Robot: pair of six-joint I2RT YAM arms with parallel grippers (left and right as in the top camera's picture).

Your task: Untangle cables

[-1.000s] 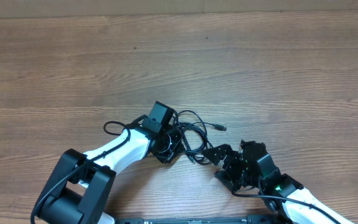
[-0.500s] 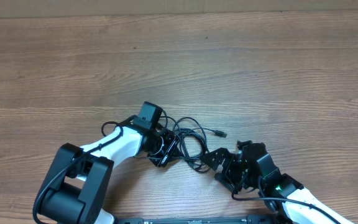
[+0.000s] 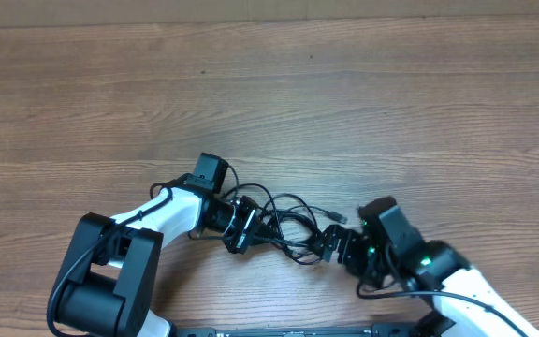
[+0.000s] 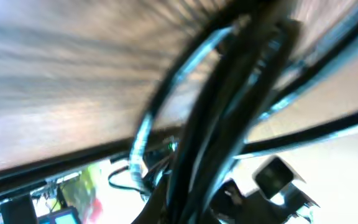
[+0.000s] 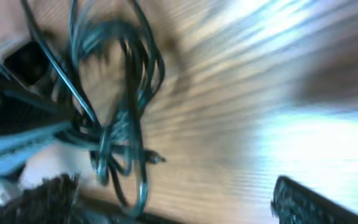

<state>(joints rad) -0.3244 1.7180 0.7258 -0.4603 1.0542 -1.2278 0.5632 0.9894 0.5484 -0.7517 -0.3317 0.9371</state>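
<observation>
I should next raise the tangle's held side off the wooden table with my left gripper and then let it go, because my right gripper is open beside the opposite loops.
The cables (image 3: 286,219) are a tangle of thin black cords on the wooden table (image 3: 363,103), with a small plug end (image 3: 337,217) sticking out to the right. My left gripper (image 3: 240,227) is shut on the tangle's left side. In the left wrist view the blurred cables (image 4: 229,106) run straight up out of the jaws. My right gripper (image 3: 340,253) stands open just right of the tangle, touching nothing. The right wrist view has the cables (image 5: 120,118) at upper left, with one finger (image 5: 48,199) under their loops and the other finger (image 5: 316,205) far to the right.
Both white arms come in from the table's front edge, the left arm (image 3: 171,213) and the right arm (image 3: 447,281). Bare wood stretches across the back and both sides. The left gripper's black body (image 5: 17,62) shows at the top left of the right wrist view.
My left gripper has pulled to the left, dragging the tangle with it. The right gripper has turned beside the cords, still open.
</observation>
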